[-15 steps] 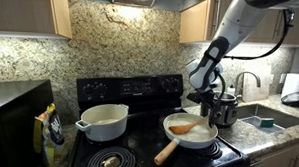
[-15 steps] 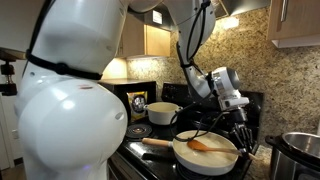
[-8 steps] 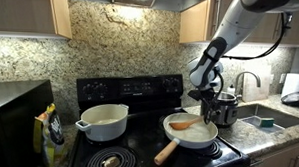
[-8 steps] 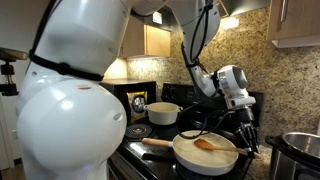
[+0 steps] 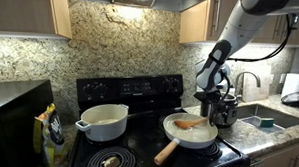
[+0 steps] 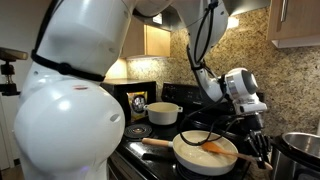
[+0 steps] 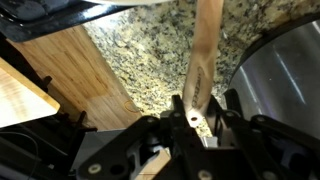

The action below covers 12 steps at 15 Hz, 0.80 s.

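Observation:
My gripper will move from the steel pot toward the pan [image 5: 191,132] next and let go of the spatula. The spatula's blade is inside, but its handle reaches past the pan's rim.
My gripper [image 5: 212,100] [image 6: 256,137] hangs over the right rim of a white frying pan [image 5: 191,132] [image 6: 205,155] on the black stove. It is shut on the handle of a wooden spatula [image 7: 205,60], and the handle's holed end shows between the jaws of the gripper [image 7: 190,116] in the wrist view. The spatula's blade [image 5: 187,123] [image 6: 214,147] lies inside the pan in both exterior views. The pan's wooden handle [image 5: 167,152] points toward the stove's front.
A white open pot [image 5: 103,120] [image 6: 163,112] sits on the back burner. A steel pot [image 5: 227,108] [image 7: 285,80] stands close beside the gripper on the granite counter [image 7: 150,50]. A sink [image 5: 262,120] lies further right. A microwave [image 5: 14,109] stands at the left.
The gripper has shifted sideways toward the steel pot with the spatula handle in it, and the blade has slid a little across the pan.

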Motion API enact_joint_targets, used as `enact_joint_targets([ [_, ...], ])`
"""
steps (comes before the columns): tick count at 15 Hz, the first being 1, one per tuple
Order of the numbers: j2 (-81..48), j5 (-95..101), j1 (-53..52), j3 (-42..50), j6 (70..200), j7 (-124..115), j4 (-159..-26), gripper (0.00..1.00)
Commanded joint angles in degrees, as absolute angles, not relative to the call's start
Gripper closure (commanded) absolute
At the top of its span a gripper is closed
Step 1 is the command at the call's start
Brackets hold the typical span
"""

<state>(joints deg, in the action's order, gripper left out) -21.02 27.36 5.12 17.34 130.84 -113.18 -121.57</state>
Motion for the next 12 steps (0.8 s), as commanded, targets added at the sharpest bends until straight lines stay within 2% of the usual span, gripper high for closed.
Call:
enact_joint_targets([
  [1, -19.3, 24.7, 5.0, 16.0, 133.8, -112.6, -125.1, 0.89],
  [10, -18.8, 22.4, 3.3, 15.0, 134.7, -114.1, -126.5, 0.9],
  [11, -18.3, 22.7, 3.3, 15.1, 134.9, -114.0, -127.0, 0.54],
  [12, -17.5, 23.0, 3.4, 15.3, 135.2, -113.9, -127.7, 0.48],
])
